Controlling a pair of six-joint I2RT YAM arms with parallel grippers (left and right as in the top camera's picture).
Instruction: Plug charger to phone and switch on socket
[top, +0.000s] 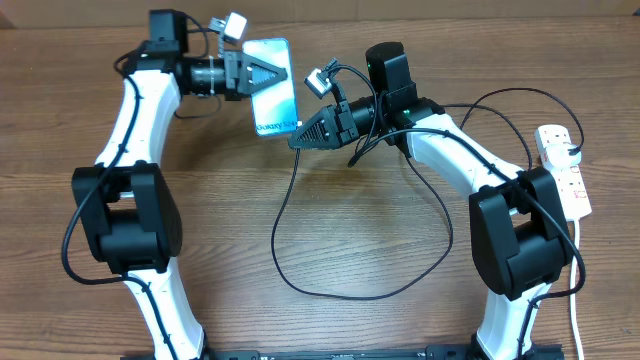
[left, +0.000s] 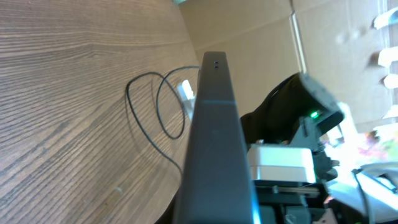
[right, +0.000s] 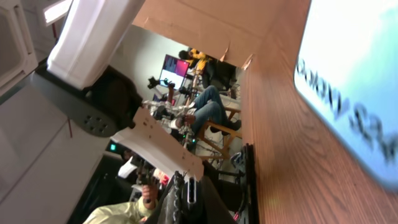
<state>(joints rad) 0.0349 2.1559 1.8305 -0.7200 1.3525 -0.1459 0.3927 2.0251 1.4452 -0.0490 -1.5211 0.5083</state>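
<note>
The robot's right gripper should next move away from the phone (top: 274, 92), tilt downward and go down to release the tip of the cable, because the wood inside the cable's loop (top: 375, 184) is bare.
The phone (top: 274, 92), its light-blue screen lit, is held up off the table with my left gripper (top: 283, 75) shut on its upper part. In the left wrist view I see only its dark edge (left: 214, 137), which hides the jaws. My right gripper (top: 296, 140) is shut on the charger's connector tip (right: 188, 186), right beside the phone's lower end with the small text (right: 357, 74); I cannot tell whether they touch. The thin black charger cable (top: 345, 294) loops over the table towards the right. The white socket (top: 566, 172) with red switches lies at the far right.
The socket's white cord (top: 576, 300) runs down along the table's right edge. Cable loops (left: 155, 106) lie on the wood in front of the phone. A cardboard wall (left: 261, 25) stands along the back edge. Both arm bases (top: 130, 220) sit near the front.
</note>
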